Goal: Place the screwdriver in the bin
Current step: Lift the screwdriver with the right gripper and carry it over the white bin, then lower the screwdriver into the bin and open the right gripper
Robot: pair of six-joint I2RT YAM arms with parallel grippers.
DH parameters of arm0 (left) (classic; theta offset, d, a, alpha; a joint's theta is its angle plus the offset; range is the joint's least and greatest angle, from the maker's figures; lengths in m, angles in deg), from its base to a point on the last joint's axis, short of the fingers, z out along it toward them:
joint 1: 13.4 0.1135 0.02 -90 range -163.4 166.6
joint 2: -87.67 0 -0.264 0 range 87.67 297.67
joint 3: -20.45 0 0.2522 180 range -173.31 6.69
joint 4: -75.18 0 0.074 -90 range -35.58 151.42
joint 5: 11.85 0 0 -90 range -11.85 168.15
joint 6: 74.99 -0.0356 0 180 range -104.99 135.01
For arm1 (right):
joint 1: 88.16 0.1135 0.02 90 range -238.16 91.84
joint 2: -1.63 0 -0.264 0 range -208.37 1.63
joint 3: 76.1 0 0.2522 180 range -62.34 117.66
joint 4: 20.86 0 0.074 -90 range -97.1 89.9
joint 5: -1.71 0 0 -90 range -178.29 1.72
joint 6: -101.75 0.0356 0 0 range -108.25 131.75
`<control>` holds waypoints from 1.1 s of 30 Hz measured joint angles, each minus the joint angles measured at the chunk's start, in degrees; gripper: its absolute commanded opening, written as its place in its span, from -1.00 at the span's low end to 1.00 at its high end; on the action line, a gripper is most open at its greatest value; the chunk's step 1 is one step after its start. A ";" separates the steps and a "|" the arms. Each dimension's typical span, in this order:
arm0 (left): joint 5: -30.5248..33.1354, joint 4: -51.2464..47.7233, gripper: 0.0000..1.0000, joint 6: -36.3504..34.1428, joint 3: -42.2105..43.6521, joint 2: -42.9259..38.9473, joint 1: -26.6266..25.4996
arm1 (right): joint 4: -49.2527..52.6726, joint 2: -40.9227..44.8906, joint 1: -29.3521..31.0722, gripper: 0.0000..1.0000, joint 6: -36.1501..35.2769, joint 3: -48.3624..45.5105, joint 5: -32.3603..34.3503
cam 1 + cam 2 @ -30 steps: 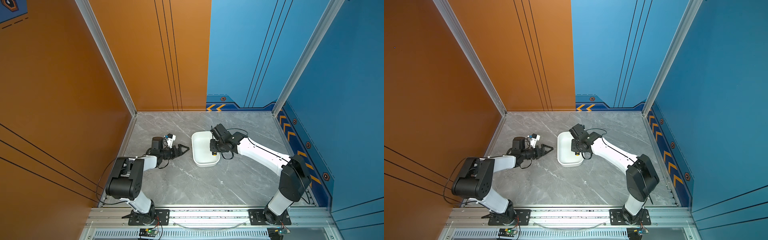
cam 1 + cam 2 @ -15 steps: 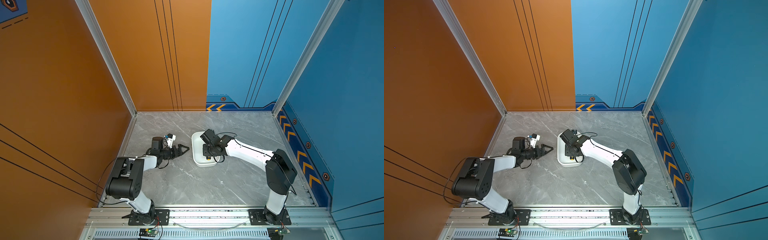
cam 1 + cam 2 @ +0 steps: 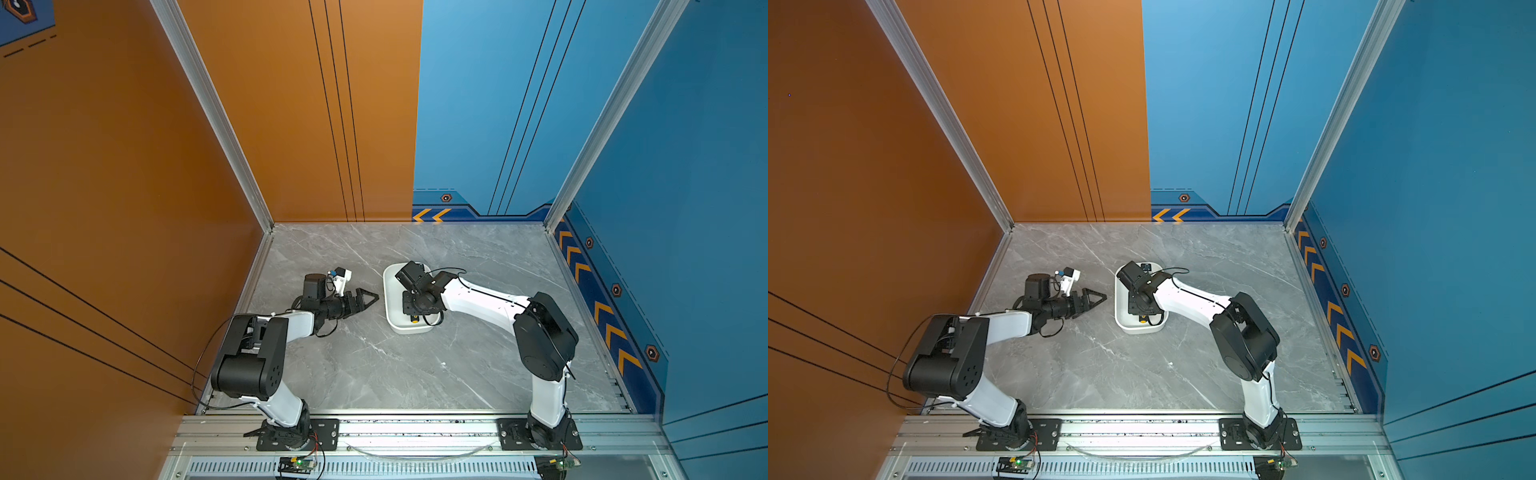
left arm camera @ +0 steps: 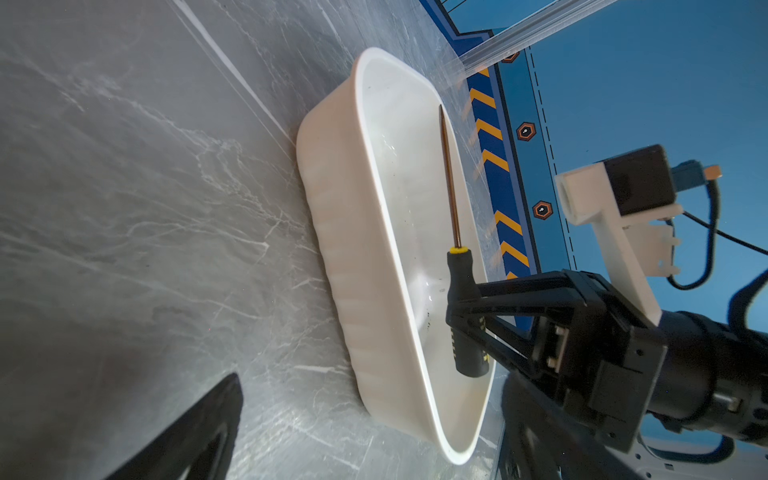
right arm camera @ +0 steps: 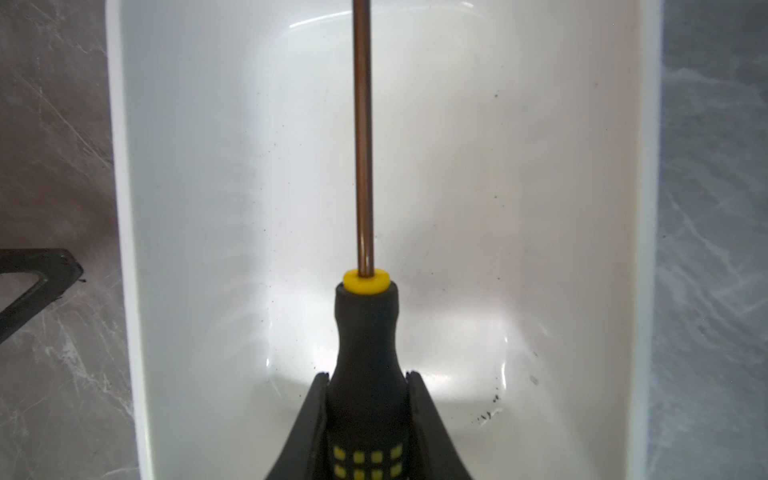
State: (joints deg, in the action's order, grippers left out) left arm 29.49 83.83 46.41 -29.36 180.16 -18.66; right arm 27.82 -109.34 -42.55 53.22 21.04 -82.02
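The right gripper lowers to the bin's bottom next and releases the screwdriver's black handle there, because the screwdriver [image 5: 365, 324] already hangs lengthwise between the bin's sides.
The white bin [image 3: 390, 299] [image 3: 1120, 305] stands near the middle of the grey table. My right gripper [image 5: 368, 378] [image 4: 461, 307] is shut on the black handle of the screwdriver [image 5: 365, 324] [image 4: 459, 274]. The tool hangs roughly level over the bin's inside [image 5: 208, 208], its thin shaft running along the bin toward the far end. In both top views only its yellow end cap [image 3: 414, 319] [image 3: 1143, 320] shows under the wrist. My left gripper [image 3: 374, 296] [image 3: 1102, 296] rests low on the table left of the bin, rolled on its side, open and holding nothing. Both of its fingers [image 4: 199, 428] show.
An orange wall [image 3: 166, 208] closes the left side. The back wall is half orange, half blue, and a blue wall closes the right. An aluminium rail [image 3: 415, 432] carries both arm bases at the front. Dark specks [image 5: 490, 409] lie on the bin's floor. The left finger [image 5: 41, 274] sits close to the bin's side wall.
My right gripper has carried the screwdriver leftward from the bin's right edge to over its inside, and the right elbow has swung along. The left arm has not moved.
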 measured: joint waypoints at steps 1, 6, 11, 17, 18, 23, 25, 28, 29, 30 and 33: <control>0.00 0.00 0.96 0.00 0.00 0.00 0.00 | -0.02 -0.35 0.00 -1.00 0.00 0.04 0.00; 0.00 0.00 0.96 0.00 0.00 0.00 0.00 | 0.00 -1.90 0.00 -1.00 0.13 0.04 0.00; 0.00 0.00 0.96 0.00 0.00 0.20 0.11 | 0.00 -2.32 0.00 -1.00 0.15 0.07 -0.02; 0.00 0.02 0.96 0.00 0.00 0.48 0.11 | -0.07 -3.78 0.00 -1.00 0.15 1.01 -0.20; 0.00 0.00 0.96 0.00 0.00 0.59 0.11 | -0.07 -4.17 0.00 -1.00 0.15 1.01 -0.22; 0.00 0.00 0.96 -0.02 0.00 1.03 0.33 | -0.04 -6.43 -0.02 -1.00 0.15 1.01 -0.26; -0.02 0.00 0.96 -0.02 0.00 1.14 0.37 | 0.00 -6.80 -0.07 -1.00 0.15 1.09 -0.42; -0.02 0.00 0.96 -0.02 0.00 1.42 0.37 | -0.04 -6.80 -0.17 -0.97 0.15 1.66 -0.46; -0.02 0.00 0.96 -0.02 0.00 1.57 0.37 | -0.04 -6.80 -0.24 -0.92 0.15 1.77 -0.48; -0.02 0.00 0.96 -0.02 0.00 1.75 0.39 | -0.02 -7.04 -0.28 -0.88 0.15 2.05 -0.48; -0.02 0.00 0.96 -0.02 0.00 1.92 0.55 | -0.15 -8.15 -0.28 -0.81 0.17 2.64 -0.52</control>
State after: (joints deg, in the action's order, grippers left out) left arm 29.47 83.83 46.38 -29.36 182.08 -18.11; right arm 27.67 -117.50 -42.84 53.40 23.68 -82.55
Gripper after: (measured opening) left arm 0.979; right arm 0.232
